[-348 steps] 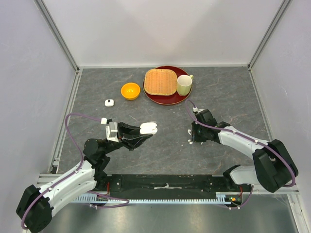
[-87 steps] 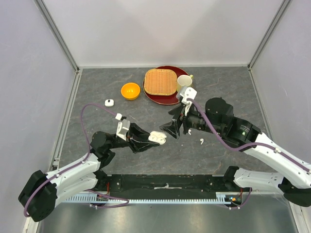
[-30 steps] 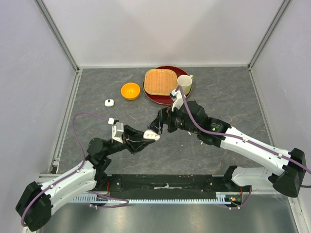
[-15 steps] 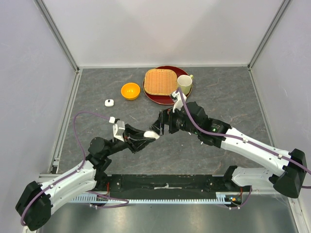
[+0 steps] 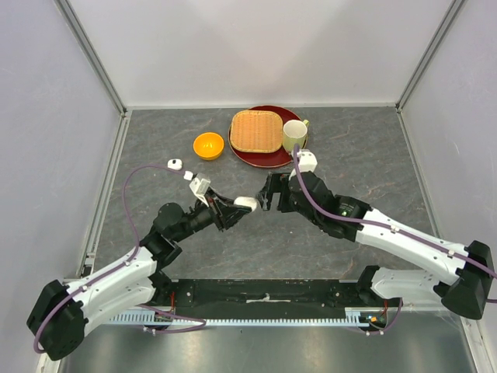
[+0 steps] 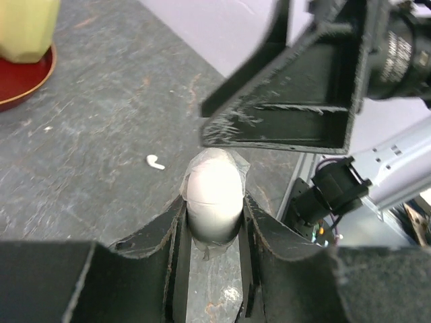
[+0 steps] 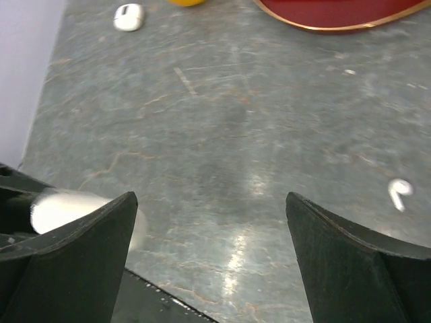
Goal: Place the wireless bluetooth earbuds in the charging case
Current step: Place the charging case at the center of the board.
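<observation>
The charging case [image 5: 246, 203] hangs in midair. It comes down next in my left gripper onto bare table short of the loose earbud, to the right in the top view.
My left gripper [image 5: 235, 207] is shut on the white oval charging case [image 5: 246, 203], which it holds above the table; the lid looks closed along a thin seam. In the left wrist view the case [image 6: 214, 194] sits pinched between the two fingers [image 6: 161, 232]. My right gripper [image 5: 268, 194] hangs open just right of the case, nothing between its fingers [image 7: 87, 235]. Two white earbuds [image 6: 155, 162] lie loose on the table; the right wrist view shows one of them [image 7: 400, 192] at the right edge. The right arm hides it from above.
A second small white case [image 5: 175, 163] lies at the left, near an orange bowl [image 5: 208, 145]. A red plate [image 5: 268, 159] at the back carries a wicker basket [image 5: 256, 130] and a pale cup [image 5: 293, 136]. Grey walls enclose the table.
My left gripper has carried the case a little farther from the bases. The right gripper, which was at the case, has drawn back to the right, still open.
</observation>
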You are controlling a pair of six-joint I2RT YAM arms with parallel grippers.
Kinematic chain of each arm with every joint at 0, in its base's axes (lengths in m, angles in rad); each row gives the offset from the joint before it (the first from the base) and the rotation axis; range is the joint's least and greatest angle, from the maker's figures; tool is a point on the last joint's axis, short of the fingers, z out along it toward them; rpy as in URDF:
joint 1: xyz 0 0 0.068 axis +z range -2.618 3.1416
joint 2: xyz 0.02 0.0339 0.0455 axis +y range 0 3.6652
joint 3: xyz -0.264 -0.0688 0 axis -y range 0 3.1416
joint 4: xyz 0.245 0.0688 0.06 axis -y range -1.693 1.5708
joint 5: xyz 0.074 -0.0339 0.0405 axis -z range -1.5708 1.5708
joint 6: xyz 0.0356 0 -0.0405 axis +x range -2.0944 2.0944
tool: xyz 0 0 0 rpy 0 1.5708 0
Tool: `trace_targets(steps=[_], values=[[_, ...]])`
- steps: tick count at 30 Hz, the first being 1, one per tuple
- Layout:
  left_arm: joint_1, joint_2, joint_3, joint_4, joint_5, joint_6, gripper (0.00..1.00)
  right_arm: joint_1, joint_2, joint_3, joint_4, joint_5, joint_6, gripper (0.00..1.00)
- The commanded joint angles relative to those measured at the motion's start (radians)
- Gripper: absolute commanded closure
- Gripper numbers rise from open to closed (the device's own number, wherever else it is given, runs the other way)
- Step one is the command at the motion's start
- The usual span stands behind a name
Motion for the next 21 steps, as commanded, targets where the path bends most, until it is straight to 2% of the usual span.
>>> trace_targets(steps=[1, 4, 7, 13, 21], values=[[0.007, 0.021, 0.055, -0.085, -0.133, -0.095, 0.98, 0.010, -0.093, -0.043, -0.149, 0.236, 0.123, 0.02], [0.007, 0.053, 0.061, -0.164, -0.201, -0.147, 0.98, 0.000, -0.162, -0.083, -0.162, 0.291, 0.159, 0.02], [0.007, 0.102, 0.084, -0.207, -0.195, -0.162, 0.98, -0.009, -0.221, -0.116, -0.176, 0.320, 0.171, 0.02], [0.007, 0.329, 0.176, -0.256, -0.115, -0.199, 0.96, -0.024, -0.280, -0.141, -0.201, 0.317, 0.177, 0.02], [0.010, 0.620, 0.321, -0.233, -0.098, -0.211, 0.94, -0.026, -0.325, -0.146, -0.216, 0.297, 0.153, 0.02]])
